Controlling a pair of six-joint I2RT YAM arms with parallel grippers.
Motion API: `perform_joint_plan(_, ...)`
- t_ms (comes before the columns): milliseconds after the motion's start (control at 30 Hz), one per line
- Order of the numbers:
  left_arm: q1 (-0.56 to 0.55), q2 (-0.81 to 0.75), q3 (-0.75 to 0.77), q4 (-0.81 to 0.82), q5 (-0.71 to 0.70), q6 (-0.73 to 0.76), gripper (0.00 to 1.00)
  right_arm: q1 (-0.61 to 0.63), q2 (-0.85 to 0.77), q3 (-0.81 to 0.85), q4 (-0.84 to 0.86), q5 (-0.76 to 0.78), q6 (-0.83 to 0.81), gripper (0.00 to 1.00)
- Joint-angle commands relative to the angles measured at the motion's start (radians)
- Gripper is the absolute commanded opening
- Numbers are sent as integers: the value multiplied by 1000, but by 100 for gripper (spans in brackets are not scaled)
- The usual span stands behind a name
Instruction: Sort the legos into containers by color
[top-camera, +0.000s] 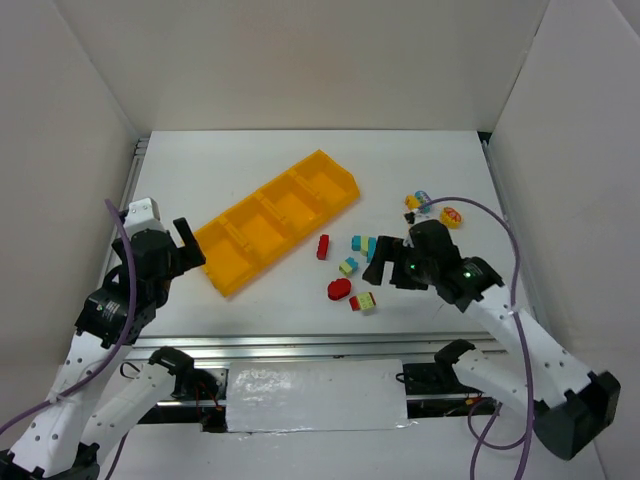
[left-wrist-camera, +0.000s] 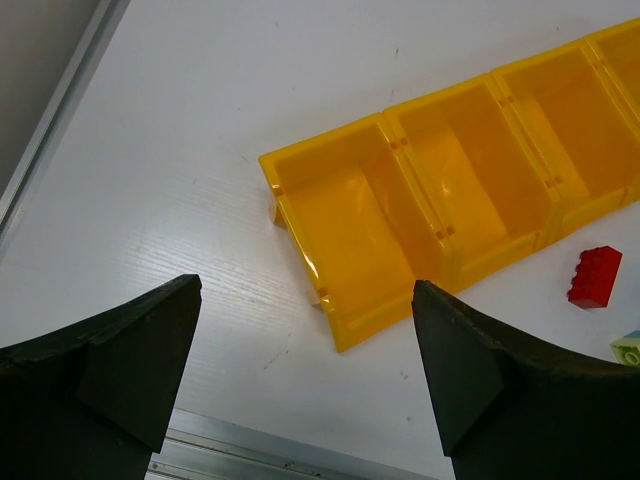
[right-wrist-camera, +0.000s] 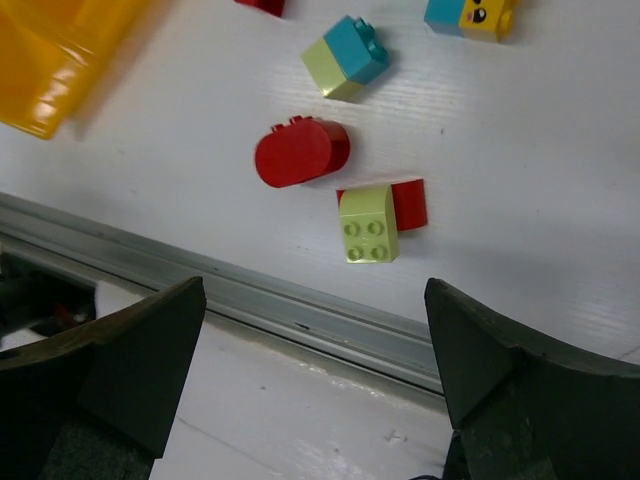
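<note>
I will move my right gripper down and to the left in the top view, with its fingers on both sides of the yellow-green brick (top-camera: 367, 301) (right-wrist-camera: 368, 224), because that brick sticks out clear of the red one against it.
The long orange-yellow tray (top-camera: 232, 272) lies diagonally at centre-left with four empty compartments; its near end shows in the left wrist view (left-wrist-camera: 400, 300). Legos are scattered to its right: a red brick (top-camera: 322, 246), a teal one (top-camera: 357, 242), a teal and yellow-green pair (top-camera: 348, 266), a round-topped red one (top-camera: 339, 289) and a yellow-green brick against a red one (top-camera: 365, 301). My right gripper (top-camera: 385, 262) is open and empty over them; its view shows the round red lego (right-wrist-camera: 300, 153) and the yellow-green brick (right-wrist-camera: 368, 224). My left gripper (top-camera: 190, 245) is open and empty beside the tray's near end.
More legos lie at the far right: a small cluster (top-camera: 418, 200) and an orange-yellow and red piece (top-camera: 452, 216). A metal rail (right-wrist-camera: 300, 310) runs along the table's near edge. White walls enclose the table on three sides. A cable loops over the right arm.
</note>
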Motion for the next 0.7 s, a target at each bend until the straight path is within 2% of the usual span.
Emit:
perform_joint_plan(0,-3,6,-2,39,20,26,99,110,162,4,75,141,1,96)
perform_joint_plan(100,-3,14,-4,40,27,31,100,217,269,25,72,313,11,84)
perform_joint_plan(167,-3,23,-1,39,27,29,100,225,302,16,91,322,1,75)
perform_joint_plan(233,-3,24,-1,37,29,31,99,227,342,5,126,301,-9,73)
perform_joint_plan(267,-3,23,-1,39,29,32,99,228,355,4,141,290,-13,68)
perform_joint_plan(667,-3,21,-5,48,52,43,100,271,504,-30,180,330,-6,64)
